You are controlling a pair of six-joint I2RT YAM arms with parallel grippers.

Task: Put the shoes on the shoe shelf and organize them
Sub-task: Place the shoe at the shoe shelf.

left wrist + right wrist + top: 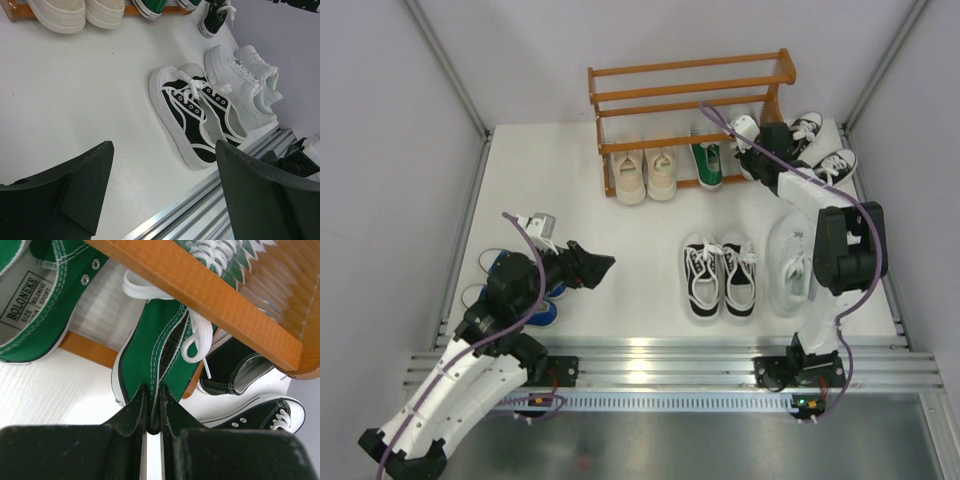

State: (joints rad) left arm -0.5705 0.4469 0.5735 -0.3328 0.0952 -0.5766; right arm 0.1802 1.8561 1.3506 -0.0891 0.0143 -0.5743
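A gap parts the pair of green shoes. My right gripper should slide to the left in the top view toward the other green shoe [708, 164] [42, 307] and let go of the second green shoe's heel.
The orange-brown shoe shelf [690, 88] stands at the back. On its lowest tier sit a beige pair [645, 172] and one green shoe [708, 160]. My right gripper [152, 392] is shut on the heel of the second green shoe [155, 347], which lies partly under a shelf bar [200, 290], beside its mate [40, 305]. In the top view the right gripper [752, 150] is at the shelf's right end. My left gripper [603, 266] hangs open and holds nothing, over the table left of a black-and-white pair [195, 115]. The blue pair [510, 285] lies mostly hidden under the left arm.
An all-white pair [790, 262] lies right of the black-and-white pair [720, 275]. Another black pair [820, 148] sits beside the shelf's right post, close to my right gripper. The aluminium rail [210, 200] runs along the near table edge. Walls close in both sides.
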